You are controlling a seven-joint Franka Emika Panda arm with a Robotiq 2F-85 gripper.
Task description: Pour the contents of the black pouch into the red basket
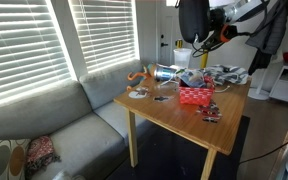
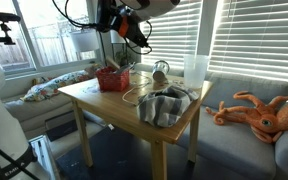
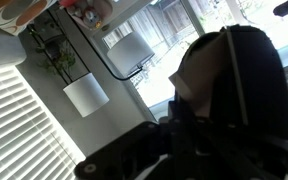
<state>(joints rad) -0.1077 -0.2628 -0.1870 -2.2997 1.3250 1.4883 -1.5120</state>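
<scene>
The gripper turns downward next and lowers the black pouch onto the tabletop (image 2: 150, 89) beside the grey cloth below it, to release the pouch on open wood.
The black pouch (image 1: 193, 22) hangs high in the air above the far side of the table, held by my gripper (image 1: 214, 30). It hangs above and slightly behind the red basket (image 1: 196, 95), a small lattice-sided basket standing on the wooden table. In an exterior view the gripper (image 2: 120, 18) and pouch (image 2: 136, 30) are above the red basket (image 2: 111, 78). In the wrist view the black pouch (image 3: 234, 90) fills the right side, and the gripper (image 3: 179, 135) is a dark shape shut on its fabric. The pouch's contents are hidden.
On the wooden table (image 2: 104, 100) stand a white cup (image 2: 195, 68), a grey cloth (image 2: 164, 105), a looped cable and small items (image 1: 212, 118). A grey sofa (image 1: 54, 120) runs beside the table, with an orange octopus plush (image 2: 259, 112) on it. Window blinds stand behind.
</scene>
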